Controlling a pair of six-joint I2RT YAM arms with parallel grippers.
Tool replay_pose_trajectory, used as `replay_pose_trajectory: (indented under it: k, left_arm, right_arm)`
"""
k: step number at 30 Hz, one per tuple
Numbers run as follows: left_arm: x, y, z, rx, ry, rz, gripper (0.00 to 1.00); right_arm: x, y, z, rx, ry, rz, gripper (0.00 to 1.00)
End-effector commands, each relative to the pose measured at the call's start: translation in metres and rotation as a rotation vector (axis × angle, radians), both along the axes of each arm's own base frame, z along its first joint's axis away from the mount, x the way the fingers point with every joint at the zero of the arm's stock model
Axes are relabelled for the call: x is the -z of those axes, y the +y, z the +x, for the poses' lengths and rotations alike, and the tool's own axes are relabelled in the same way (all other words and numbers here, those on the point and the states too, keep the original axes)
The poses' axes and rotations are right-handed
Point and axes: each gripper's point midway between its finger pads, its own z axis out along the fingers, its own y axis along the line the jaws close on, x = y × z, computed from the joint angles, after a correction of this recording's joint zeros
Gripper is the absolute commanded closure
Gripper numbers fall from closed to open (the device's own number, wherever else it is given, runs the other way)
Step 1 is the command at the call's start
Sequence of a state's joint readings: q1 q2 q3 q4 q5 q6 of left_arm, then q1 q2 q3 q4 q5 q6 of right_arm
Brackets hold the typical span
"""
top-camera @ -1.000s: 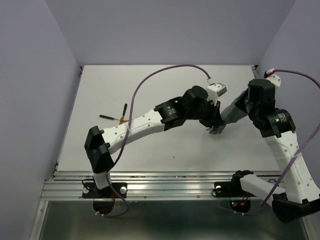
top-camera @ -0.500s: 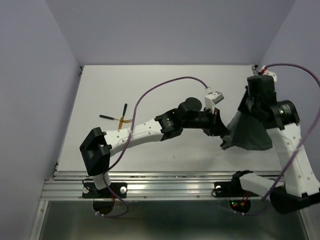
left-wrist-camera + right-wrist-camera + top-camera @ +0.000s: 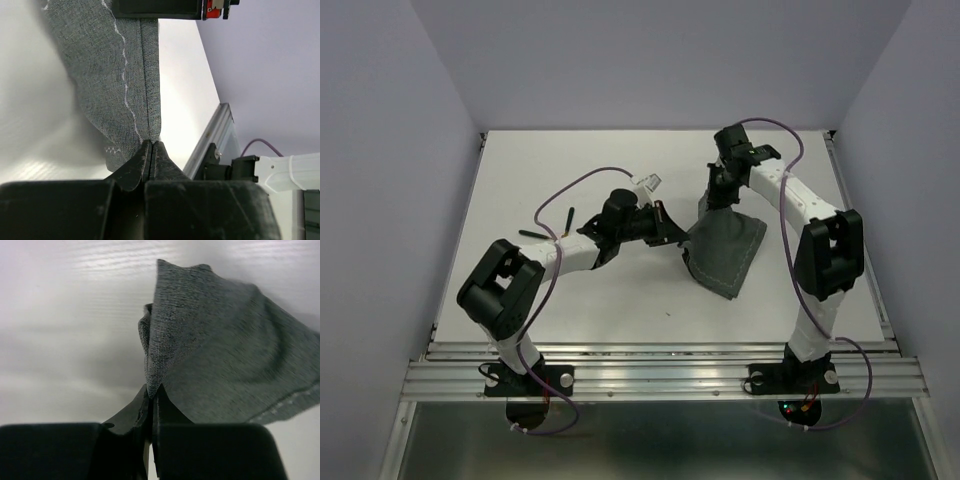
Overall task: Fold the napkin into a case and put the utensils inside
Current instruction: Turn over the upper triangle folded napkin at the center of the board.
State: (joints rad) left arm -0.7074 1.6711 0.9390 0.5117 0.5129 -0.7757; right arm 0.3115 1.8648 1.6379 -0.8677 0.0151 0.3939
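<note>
My right gripper is above bare tabletop, and there is more bare tabletop to its left in the top view. I will lower the napkin's lifted corner that way and let it go.
The dark grey-green napkin (image 3: pixel 727 257) hangs partly lifted over the middle right of the white table (image 3: pixel 520 170), its lower end lying on the surface. My left gripper (image 3: pixel 678 236) is shut on its left edge; in the left wrist view the fingertips (image 3: pixel 151 145) pinch the stitched hem of the cloth (image 3: pixel 112 75). My right gripper (image 3: pixel 714 200) is shut on the far corner; in the right wrist view (image 3: pixel 152 390) it pinches a cloth point (image 3: pixel 225 355). The utensils (image 3: pixel 567 214) lie left of centre, partly hidden by my left arm. No case shows.
A metal rail (image 3: pixel 660 360) runs along the table's near edge. Purple walls close in the back and both sides. Purple cables loop over both arms. The table's side rail (image 3: pixel 216 131) and part of the right arm show in the left wrist view.
Both grippers have carried the napkin from the right side leftward and farther back. The cloth now hangs spread between them with its lower end on the table.
</note>
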Motion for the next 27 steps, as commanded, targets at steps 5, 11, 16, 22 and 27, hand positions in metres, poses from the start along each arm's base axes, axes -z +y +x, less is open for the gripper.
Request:
replay_pose_trajectory:
  k: [5, 11, 16, 22, 27]
  left_arm:
    - [0.020, 0.027, -0.026, 0.139, 0.068, 0.002, 1.00]
    - [0.040, 0.037, -0.033, 0.121, 0.105, 0.027, 1.00]
    - [0.053, 0.049, -0.047, 0.099, 0.136, 0.040, 1.00]
    - [0.066, 0.068, -0.066, 0.056, 0.162, 0.059, 1.00]
    - [0.072, 0.079, -0.081, 0.037, 0.175, 0.066, 1.00]
  right_arm:
    - [-0.017, 0.022, 0.120, 0.009, -0.313, 0.008, 0.99]
    - [0.003, 0.046, 0.124, -0.025, -0.282, 0.041, 0.99]
    - [0.013, 0.060, 0.117, -0.055, -0.262, 0.032, 0.99]
    - [0.023, 0.076, 0.093, -0.096, -0.232, 0.029, 0.99]
    - [0.035, 0.094, 0.072, -0.138, -0.196, 0.027, 0.99]
